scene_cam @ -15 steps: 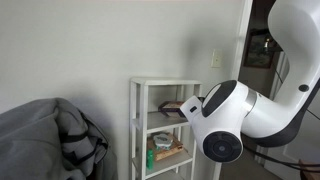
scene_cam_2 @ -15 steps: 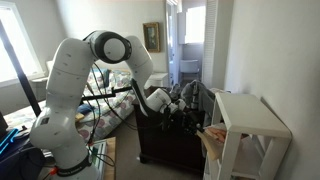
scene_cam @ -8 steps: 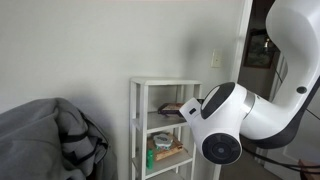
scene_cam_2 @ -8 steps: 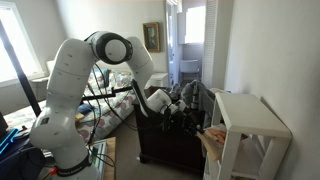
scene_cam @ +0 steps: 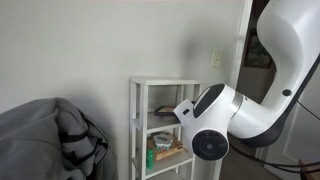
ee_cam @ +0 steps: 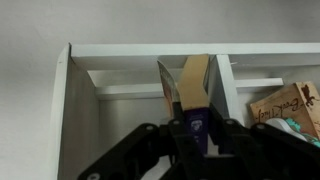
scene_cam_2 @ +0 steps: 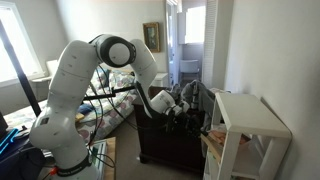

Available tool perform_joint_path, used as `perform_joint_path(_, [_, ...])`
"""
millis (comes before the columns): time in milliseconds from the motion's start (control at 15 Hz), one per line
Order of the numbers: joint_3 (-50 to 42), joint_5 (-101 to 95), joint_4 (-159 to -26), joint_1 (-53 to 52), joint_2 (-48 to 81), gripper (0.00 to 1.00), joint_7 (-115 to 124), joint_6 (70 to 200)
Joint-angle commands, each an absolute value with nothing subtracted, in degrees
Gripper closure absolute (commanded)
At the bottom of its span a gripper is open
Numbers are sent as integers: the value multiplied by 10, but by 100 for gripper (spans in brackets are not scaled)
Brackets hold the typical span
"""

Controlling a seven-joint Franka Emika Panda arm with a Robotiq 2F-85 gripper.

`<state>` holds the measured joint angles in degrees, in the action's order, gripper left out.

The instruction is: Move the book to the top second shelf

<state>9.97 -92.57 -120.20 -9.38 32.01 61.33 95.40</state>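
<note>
Next, my gripper pushes the book farther into the shelf unit's opening and down toward the second board from the top [scene_cam: 161, 125].
My gripper [ee_cam: 187, 97] is shut on the book [ee_cam: 197, 78]; its tan page edge and purple cover stick out between the fingers. The white shelf unit [ee_cam: 100, 60] fills the wrist view just ahead. In an exterior view the book's dark end [scene_cam: 165, 112] pokes into the opening above the second board from the top [scene_cam: 150, 128]. The arm's big white joint hides the gripper there. In an exterior view the gripper [scene_cam_2: 203, 125] is at the side of the shelf unit [scene_cam_2: 250, 115].
Tan clutter with a green container [scene_cam: 160, 152] lies on the board below and shows at the right of the wrist view [ee_cam: 290, 105]. A grey heap of cloth [scene_cam: 50, 140] lies beside the unit. A dark cabinet [scene_cam_2: 170, 150] stands under the arm.
The arm has moved toward the shelf unit, carrying the book further into the opening under the top board. The grip on the book is unchanged.
</note>
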Motion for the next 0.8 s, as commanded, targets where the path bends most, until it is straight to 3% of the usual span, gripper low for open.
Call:
perform_joint_path(0, [92, -956, -1167, -91, 341, 91, 605, 974])
perform_joint_path(733, [79, -1018, -1139, -82, 372, 91, 587, 1035])
